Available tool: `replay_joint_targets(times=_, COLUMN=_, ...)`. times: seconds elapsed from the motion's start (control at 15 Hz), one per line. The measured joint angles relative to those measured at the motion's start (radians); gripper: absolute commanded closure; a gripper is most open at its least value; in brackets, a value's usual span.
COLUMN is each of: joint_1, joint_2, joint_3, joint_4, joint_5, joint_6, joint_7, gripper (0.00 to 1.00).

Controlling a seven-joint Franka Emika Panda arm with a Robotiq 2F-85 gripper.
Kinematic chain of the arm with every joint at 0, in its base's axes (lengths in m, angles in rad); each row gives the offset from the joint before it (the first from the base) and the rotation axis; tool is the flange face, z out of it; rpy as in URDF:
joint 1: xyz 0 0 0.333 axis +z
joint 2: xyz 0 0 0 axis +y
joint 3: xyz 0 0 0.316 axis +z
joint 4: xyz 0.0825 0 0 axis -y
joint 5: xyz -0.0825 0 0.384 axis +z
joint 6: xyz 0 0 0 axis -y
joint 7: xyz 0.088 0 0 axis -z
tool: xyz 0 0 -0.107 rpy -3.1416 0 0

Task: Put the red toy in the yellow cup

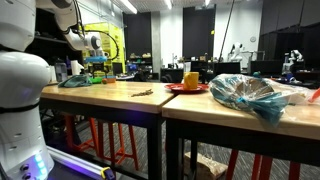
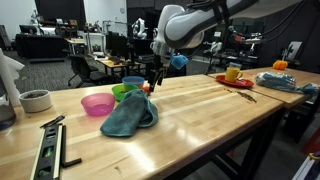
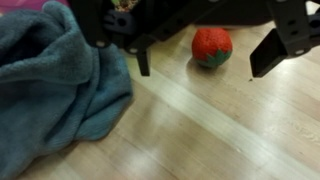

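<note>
The gripper moves outward and a little down, open, around the red toy's rounded body (image 3: 211, 46) next and closes its fingers there, since the toy lies outward of it and a little lower, in line with the gap between both fingers.
The red toy (image 3: 212, 46) is a small strawberry with a green leaf cap, lying on the wooden table. In the wrist view my gripper (image 3: 205, 62) comes in from the top, open, with one finger on each side of the toy and clear of it. In an exterior view the gripper (image 2: 152, 78) hangs just above the toy (image 2: 147, 88) beside the bowls. The yellow cup (image 2: 232, 73) stands on a red plate (image 2: 240, 83) on the far table. It also shows in an exterior view (image 1: 190, 79).
A teal towel (image 3: 50, 90) lies close beside the gripper and shows in an exterior view (image 2: 130, 116). Pink (image 2: 97, 104), green (image 2: 125, 91) and blue (image 2: 133, 81) bowls stand behind it. A crumpled blue bag (image 1: 245, 95) lies past the plate. A white bowl (image 2: 36, 100) stands at the table's end.
</note>
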Motion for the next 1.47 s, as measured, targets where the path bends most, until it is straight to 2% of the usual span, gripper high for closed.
replay_joint_targets(times=0.53, joint_1=0.005, joint_2=0.058, joint_3=0.008, joint_4=0.003, joint_5=-0.026, joint_6=0.097, joint_7=-0.139, gripper=0.00)
replay_joint_targets(times=1.13, joint_1=0.006, joint_2=0.099, joint_3=0.007, joint_4=0.045, joint_5=-0.078, joint_6=0.128, joint_7=-0.177, gripper=0.00)
replay_joint_targets(times=1.2, joint_1=0.006, joint_2=0.104, joint_3=0.006, joint_4=0.052, joint_5=-0.085, joint_6=0.129, joint_7=-0.177, gripper=0.24)
replay_joint_targets(times=1.33, joint_1=0.006, joint_2=0.117, joint_3=0.003, joint_4=0.067, joint_5=-0.090, joint_6=0.129, joint_7=-0.177, gripper=0.22)
replay_joint_targets(times=1.4, joint_1=0.006, joint_2=0.124, joint_3=0.002, joint_4=0.074, joint_5=-0.091, joint_6=0.128, joint_7=-0.177, gripper=0.28)
replay_joint_targets(times=1.47, joint_1=0.006, joint_2=0.132, joint_3=0.000, joint_4=0.082, joint_5=-0.091, joint_6=0.128, joint_7=-0.177, gripper=0.40)
